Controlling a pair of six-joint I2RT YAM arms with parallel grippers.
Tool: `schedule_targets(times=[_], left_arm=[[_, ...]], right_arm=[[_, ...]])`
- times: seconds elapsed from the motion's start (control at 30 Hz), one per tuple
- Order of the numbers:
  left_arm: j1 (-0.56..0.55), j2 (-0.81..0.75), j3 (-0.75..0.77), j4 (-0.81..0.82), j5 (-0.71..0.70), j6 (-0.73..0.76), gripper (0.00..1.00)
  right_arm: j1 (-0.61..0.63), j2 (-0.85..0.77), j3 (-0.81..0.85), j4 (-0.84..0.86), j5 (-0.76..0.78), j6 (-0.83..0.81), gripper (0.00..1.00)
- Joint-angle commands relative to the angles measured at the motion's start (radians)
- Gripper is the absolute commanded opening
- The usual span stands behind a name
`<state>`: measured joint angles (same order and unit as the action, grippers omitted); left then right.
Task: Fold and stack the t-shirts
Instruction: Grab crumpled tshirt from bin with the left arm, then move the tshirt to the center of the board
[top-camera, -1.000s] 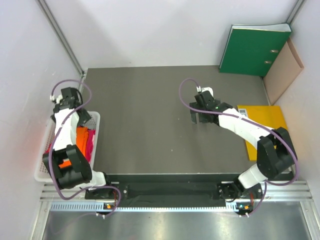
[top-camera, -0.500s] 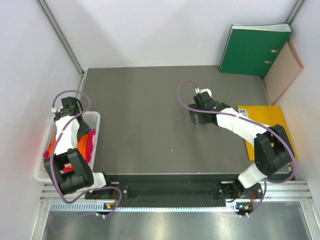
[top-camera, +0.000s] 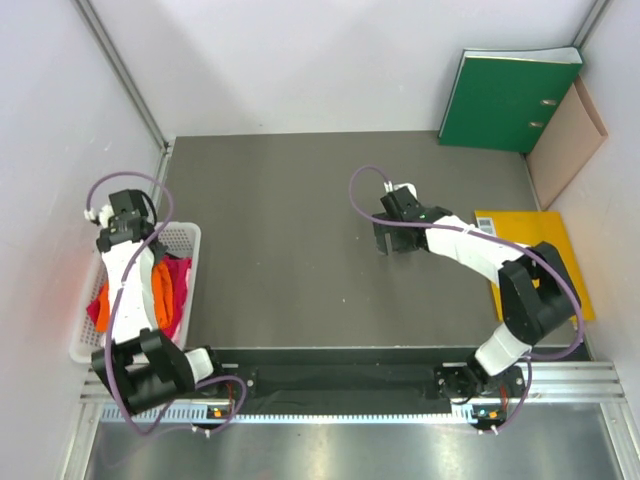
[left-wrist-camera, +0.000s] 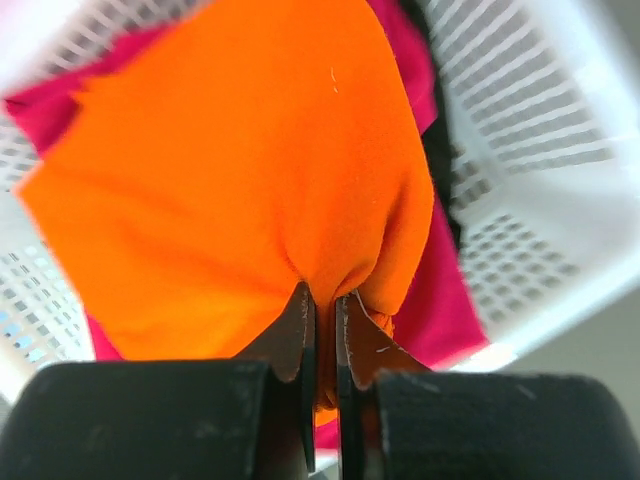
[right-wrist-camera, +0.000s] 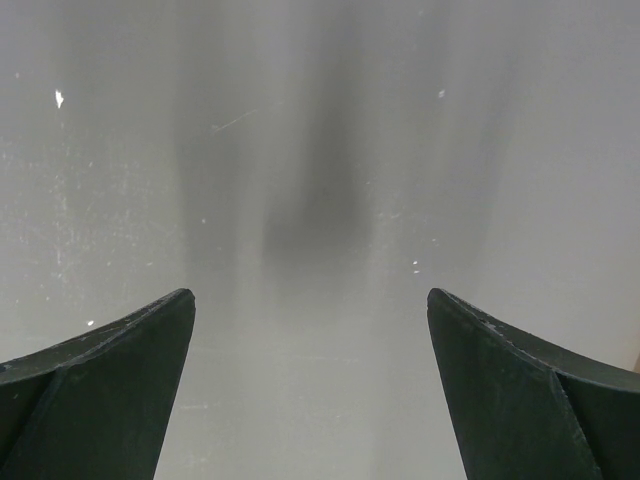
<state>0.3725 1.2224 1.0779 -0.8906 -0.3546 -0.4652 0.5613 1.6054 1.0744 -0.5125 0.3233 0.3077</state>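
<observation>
Bare table lies to the right of my left gripper in the top view, so I will lift the orange t-shirt (top-camera: 160, 285) over the basket's rim and release it there.
The orange t-shirt (left-wrist-camera: 230, 170) lies bunched in the white mesh basket (left-wrist-camera: 540, 230) on top of the magenta t-shirt (left-wrist-camera: 440, 300). My left gripper (left-wrist-camera: 322, 295) is shut on a pinched fold of the orange cloth, which bulges out past the tips. From above, the orange t-shirt (top-camera: 160, 285) and the magenta t-shirt (top-camera: 180, 275) show in the basket (top-camera: 190, 240) at the table's left edge, partly hidden by the left arm. My right gripper (top-camera: 393, 245) hangs open over bare table right of centre, nothing between its fingers (right-wrist-camera: 120, 350).
A yellow envelope (top-camera: 535, 250) lies at the table's right edge. A green binder (top-camera: 510, 95) and a brown folder (top-camera: 565, 140) lean at the back right. Walls stand close on the left and behind the grey table (top-camera: 290, 220).
My left gripper has shut on the orange t-shirt in the basket, and its wrist has shifted left. The right gripper has drifted slightly left and stays open.
</observation>
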Motion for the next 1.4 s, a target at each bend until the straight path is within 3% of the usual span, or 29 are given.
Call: schedule_targets(times=[0.0,0.1,0.2,0.33,0.37,0.43,0.57,0.63,0.7,0.8,0.93,1.03,1.1,1.13,1.2,1.23,1.27,1.3,1.37], left_arm=[[-0.006,-0.092,0.14,-0.007,0.005,-0.05,0.0],[-0.01,-0.09,0.175,0.015,0.069,-0.032,0.0],[-0.009,-0.092,0.174,0.083,0.268,0.0,0.0],[-0.012,-0.072,0.146,0.24,0.705,0.017,0.0],[-0.014,-0.067,0.133,0.284,0.893,-0.004,0.0],[-0.052,-0.054,0.106,0.418,1.032,-0.075,0.0],[-0.213,-0.037,0.106,0.564,1.024,-0.124,0.0],[-0.348,-0.028,0.102,0.661,1.017,-0.167,0.0],[-0.461,0.014,0.105,0.718,1.06,-0.229,0.0],[-0.544,0.078,0.065,0.864,1.141,-0.337,0.0],[-0.557,0.117,-0.064,0.999,1.148,-0.431,0.0],[-0.549,0.176,-0.122,0.842,1.109,-0.354,0.02],[-0.546,0.209,-0.142,0.685,1.07,-0.265,0.31],[-0.543,0.238,-0.144,0.641,1.031,-0.236,0.51],[-0.541,0.249,-0.138,0.528,0.973,-0.165,0.62],[-0.541,0.24,-0.139,0.513,0.933,-0.152,0.86],[-0.541,0.23,-0.138,0.506,0.913,-0.138,0.96],[-0.54,0.224,-0.133,0.489,0.892,-0.133,0.99],[-0.54,0.21,-0.121,0.486,0.87,-0.125,0.99]], right_arm=[[0.025,0.021,0.035,0.017,-0.015,0.01,0.99],[0.029,0.034,0.044,0.014,-0.021,0.001,1.0],[0.031,0.051,0.059,0.009,-0.021,-0.004,1.0],[0.031,0.056,0.073,0.006,-0.024,0.007,1.0],[0.031,0.056,0.075,0.009,-0.026,0.01,1.0],[0.029,0.057,0.082,0.009,-0.027,0.014,1.0],[0.012,0.059,0.087,0.009,-0.03,0.031,1.0],[-0.009,0.051,0.076,0.012,-0.038,0.042,1.0],[-0.04,0.041,0.061,0.022,-0.05,0.057,1.0],[-0.081,0.016,0.039,0.037,-0.07,0.067,1.0],[-0.106,-0.01,0.036,0.039,-0.07,0.045,1.0],[-0.106,-0.033,0.041,0.032,-0.066,0.025,1.0],[-0.106,-0.048,0.047,0.031,-0.085,0.008,1.0],[-0.106,-0.067,0.051,0.029,-0.092,0.007,1.0],[-0.104,-0.094,0.062,0.034,-0.119,-0.001,0.99],[-0.103,-0.107,0.065,0.035,-0.128,-0.002,1.0],[-0.098,-0.114,0.074,0.046,-0.165,-0.008,1.0],[-0.095,-0.13,0.079,0.052,-0.184,-0.009,1.0],[-0.077,-0.131,0.099,0.069,-0.251,-0.013,1.0]])
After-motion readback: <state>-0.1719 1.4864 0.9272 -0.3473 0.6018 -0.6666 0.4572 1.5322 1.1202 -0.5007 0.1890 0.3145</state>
